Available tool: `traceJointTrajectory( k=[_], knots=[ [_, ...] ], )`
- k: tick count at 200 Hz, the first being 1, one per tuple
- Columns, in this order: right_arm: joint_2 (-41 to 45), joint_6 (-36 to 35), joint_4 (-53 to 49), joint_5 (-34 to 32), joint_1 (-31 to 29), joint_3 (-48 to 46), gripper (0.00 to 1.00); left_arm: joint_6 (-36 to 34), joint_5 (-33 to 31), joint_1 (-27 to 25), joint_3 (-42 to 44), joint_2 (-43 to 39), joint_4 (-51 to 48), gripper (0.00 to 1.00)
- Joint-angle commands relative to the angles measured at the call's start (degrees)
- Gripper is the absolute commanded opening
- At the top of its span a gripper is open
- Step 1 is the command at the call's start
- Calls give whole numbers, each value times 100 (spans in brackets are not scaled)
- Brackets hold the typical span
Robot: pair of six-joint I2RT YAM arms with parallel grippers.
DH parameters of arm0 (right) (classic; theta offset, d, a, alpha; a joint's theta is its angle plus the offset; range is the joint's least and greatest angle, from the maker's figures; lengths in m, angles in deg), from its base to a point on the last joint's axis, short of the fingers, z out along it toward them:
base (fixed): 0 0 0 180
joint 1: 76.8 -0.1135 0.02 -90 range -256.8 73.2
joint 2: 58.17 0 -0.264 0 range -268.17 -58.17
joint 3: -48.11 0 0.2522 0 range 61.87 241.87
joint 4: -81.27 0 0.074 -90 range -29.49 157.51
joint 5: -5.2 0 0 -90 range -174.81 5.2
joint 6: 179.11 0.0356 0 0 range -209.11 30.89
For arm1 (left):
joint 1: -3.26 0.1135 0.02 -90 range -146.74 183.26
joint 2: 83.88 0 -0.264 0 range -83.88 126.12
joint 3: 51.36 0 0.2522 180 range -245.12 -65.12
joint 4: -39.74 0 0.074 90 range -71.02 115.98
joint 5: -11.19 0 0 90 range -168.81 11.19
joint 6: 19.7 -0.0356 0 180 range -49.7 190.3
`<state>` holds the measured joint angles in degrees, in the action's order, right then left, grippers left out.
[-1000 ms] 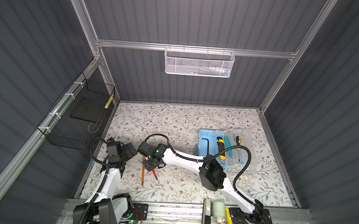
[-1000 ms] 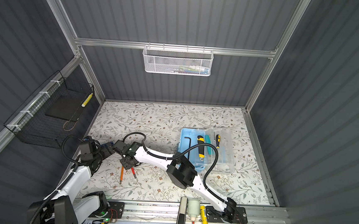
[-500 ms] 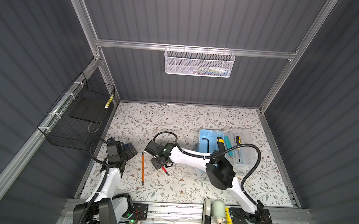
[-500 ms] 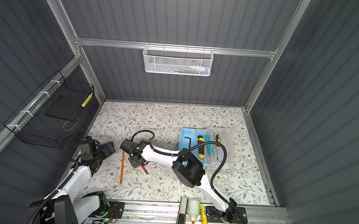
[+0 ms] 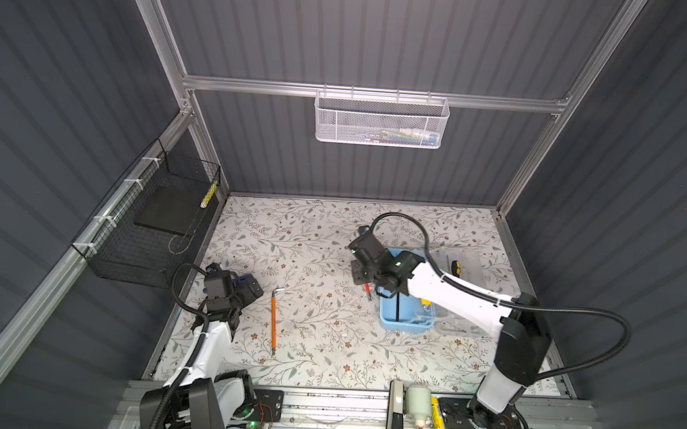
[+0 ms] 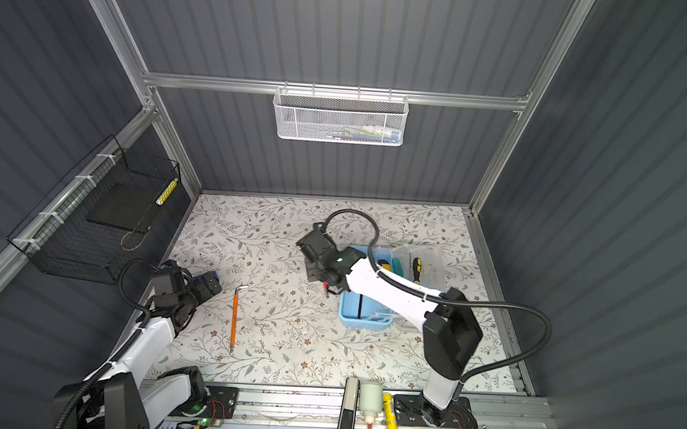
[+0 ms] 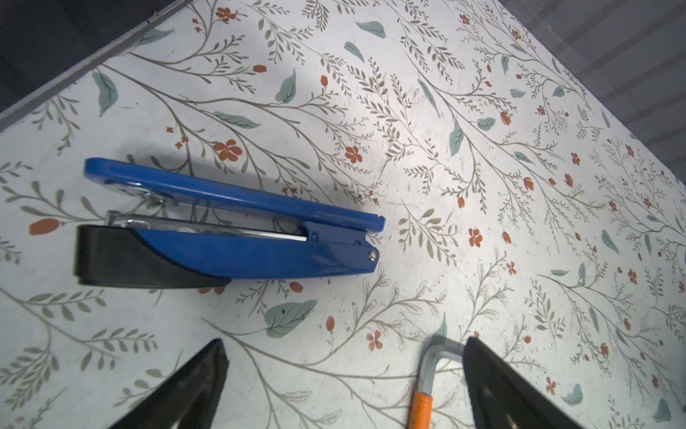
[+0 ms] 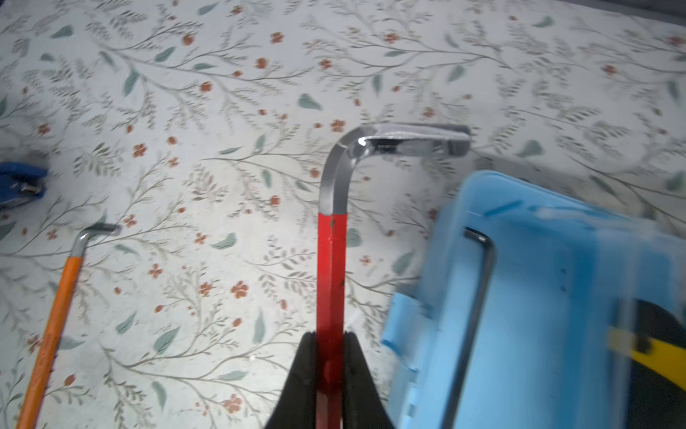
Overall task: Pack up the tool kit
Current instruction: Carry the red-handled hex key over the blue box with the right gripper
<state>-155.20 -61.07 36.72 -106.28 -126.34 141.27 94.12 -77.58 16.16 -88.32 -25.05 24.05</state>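
Observation:
The red hex key (image 8: 330,260) is hanging outside the case, so my right gripper will next move over the case's edge and down to the part (image 8: 461,309) beside the black hex key and let go.
The tool kit (image 5: 404,323) is a light-blue case that lies open on the right of the floral mat, its see-through lid folded back. A black hex key (image 8: 479,297) and a yellow-and-black screwdriver (image 6: 416,266) lie inside it. My right gripper (image 8: 330,341) is shut on the shaft of a red hex key (image 8: 330,260), which hangs just left of the case's near-left edge. An orange hex key (image 5: 273,322) lies on the mat at the left. My left gripper (image 7: 344,341) stands open and empty beside a blue stapler (image 7: 222,230).
A white mesh basket (image 5: 381,121) hangs on the back wall and a black wire basket (image 5: 154,227) on the left wall. A white bottle (image 5: 415,402) and other small items sit on the front rail. The right arm's cable loops above the case.
My right gripper closed on the red hex key, lifted it from beside the orange key and carried it right to the case's edge. The left arm has not moved.

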Motion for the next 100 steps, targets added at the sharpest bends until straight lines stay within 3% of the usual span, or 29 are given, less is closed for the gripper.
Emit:
traceJointTrajectory(
  k=[1,42,100],
  knots=[
    [328,302,-32,-464,269,-542,0,54,71,92,-44,-55,178,99],
    [463,345,-200,-520,723,-982,0,36,114,90,-35,-56,193,99],
    [-286,510,222,-307,744,-1006,0,27,136,90,-35,-67,193,100]
  ],
)
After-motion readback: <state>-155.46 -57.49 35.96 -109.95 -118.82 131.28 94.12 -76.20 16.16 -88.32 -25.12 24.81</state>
